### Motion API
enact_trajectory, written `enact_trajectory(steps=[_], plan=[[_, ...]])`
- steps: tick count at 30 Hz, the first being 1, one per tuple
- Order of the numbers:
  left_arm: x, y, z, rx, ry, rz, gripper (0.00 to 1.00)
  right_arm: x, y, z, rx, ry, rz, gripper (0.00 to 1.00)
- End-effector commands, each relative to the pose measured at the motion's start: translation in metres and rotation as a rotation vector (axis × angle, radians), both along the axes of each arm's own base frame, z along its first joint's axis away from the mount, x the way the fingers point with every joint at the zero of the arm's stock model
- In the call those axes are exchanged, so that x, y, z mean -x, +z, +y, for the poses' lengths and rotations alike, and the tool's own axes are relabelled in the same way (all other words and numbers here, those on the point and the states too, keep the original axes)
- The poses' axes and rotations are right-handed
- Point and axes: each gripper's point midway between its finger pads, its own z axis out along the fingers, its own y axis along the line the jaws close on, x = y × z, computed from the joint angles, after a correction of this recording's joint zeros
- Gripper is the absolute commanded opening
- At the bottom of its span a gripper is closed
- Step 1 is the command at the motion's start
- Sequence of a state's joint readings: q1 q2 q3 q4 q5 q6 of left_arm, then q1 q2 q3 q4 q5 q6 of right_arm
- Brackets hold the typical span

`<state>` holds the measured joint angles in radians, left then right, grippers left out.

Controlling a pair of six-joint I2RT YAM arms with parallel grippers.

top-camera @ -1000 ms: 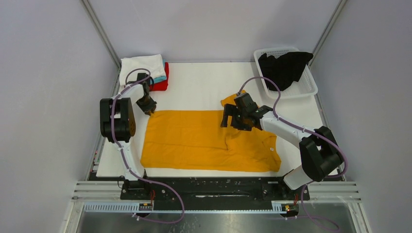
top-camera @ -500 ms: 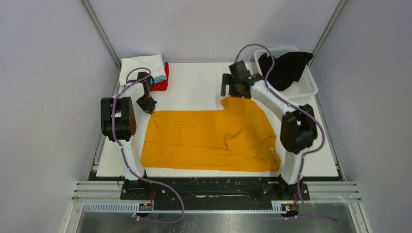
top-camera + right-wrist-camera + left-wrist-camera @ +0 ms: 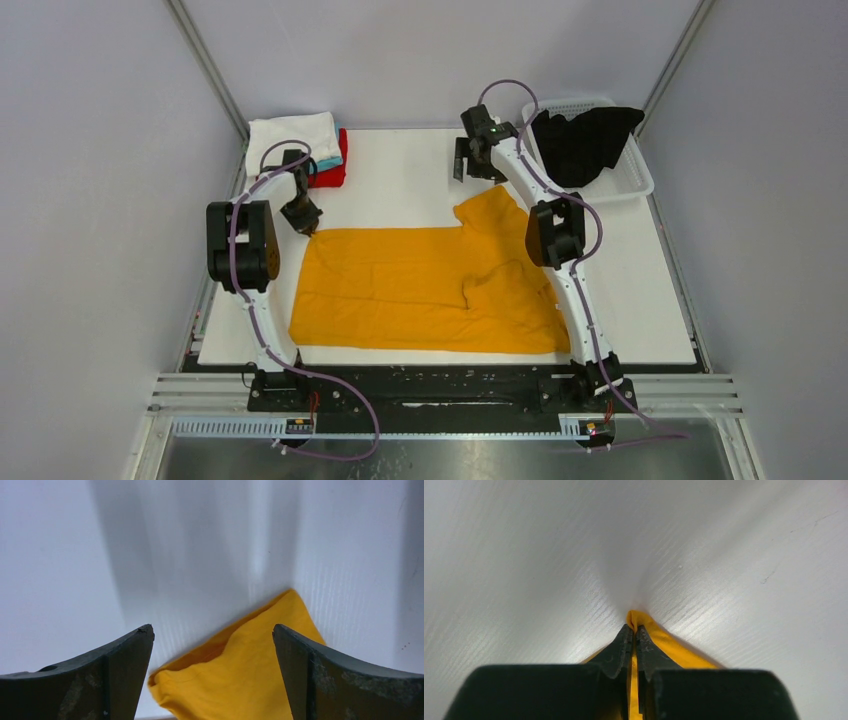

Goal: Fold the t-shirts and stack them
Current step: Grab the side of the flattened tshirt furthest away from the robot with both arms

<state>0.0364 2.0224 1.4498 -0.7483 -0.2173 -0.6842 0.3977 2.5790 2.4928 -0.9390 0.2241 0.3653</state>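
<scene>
The far sleeve's rumpled hem lies just short of my right gripper's open fingers, so I will ease the gripper down and back onto the hem's raised fold (image 3: 481,197) (image 3: 223,647) and close it.
The mustard-orange t-shirt (image 3: 420,285) lies spread flat on the white table. My left gripper (image 3: 306,222) is shut on its back left corner, and the wrist view shows orange cloth (image 3: 644,625) pinched between the jaws. My right gripper (image 3: 472,168) is open and empty above the table, behind the shirt's far sleeve (image 3: 250,675). A white shirt (image 3: 293,134) tops a folded stack with teal (image 3: 327,160) and red (image 3: 336,172) shirts below it at the back left. The black shirt (image 3: 585,140) hangs in the basket.
A white lattice basket (image 3: 630,185) stands at the back right corner. Grey walls enclose the table (image 3: 400,170) on three sides. The right arm stretches far back along the shirt's right side.
My right gripper has moved back from over the shirt's middle, still open above the table. The sleeve lies spread out. The left gripper has not moved.
</scene>
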Motion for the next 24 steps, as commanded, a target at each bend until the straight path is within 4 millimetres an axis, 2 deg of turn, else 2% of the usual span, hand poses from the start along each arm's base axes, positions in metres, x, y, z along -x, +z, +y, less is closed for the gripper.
enact_trajectory(steps=[1,7,8,10,11,14,16,19,24], plan=[[0.005,0.007,0.005,-0.025,-0.005,-0.013,0.00,0.008,0.005,-0.014,0.036,0.022,0.034,0.99],[0.003,0.005,-0.001,0.011,-0.014,-0.030,0.00,0.033,-0.021,-0.025,0.077,0.014,0.168,0.97],[0.003,0.004,-0.003,0.018,-0.016,-0.033,0.00,0.036,-0.025,-0.028,0.094,0.009,0.180,0.94],[0.004,0.004,-0.005,0.032,-0.020,-0.037,0.00,0.039,-0.029,-0.030,0.102,0.006,0.201,0.81],[0.004,0.004,-0.006,0.035,-0.022,-0.041,0.00,0.040,-0.030,-0.031,0.105,0.002,0.209,0.79],[0.006,0.006,-0.007,0.040,-0.026,-0.048,0.00,0.041,-0.032,-0.032,0.104,-0.004,0.220,0.78],[0.007,0.009,-0.007,0.039,-0.028,-0.056,0.00,0.043,-0.034,-0.032,0.095,-0.011,0.230,0.73],[0.008,0.014,-0.007,0.036,-0.029,-0.073,0.00,0.049,-0.036,-0.030,0.076,-0.005,0.256,0.73],[0.010,0.019,-0.006,0.031,-0.031,-0.084,0.00,0.054,-0.037,-0.028,0.059,-0.002,0.272,0.55]])
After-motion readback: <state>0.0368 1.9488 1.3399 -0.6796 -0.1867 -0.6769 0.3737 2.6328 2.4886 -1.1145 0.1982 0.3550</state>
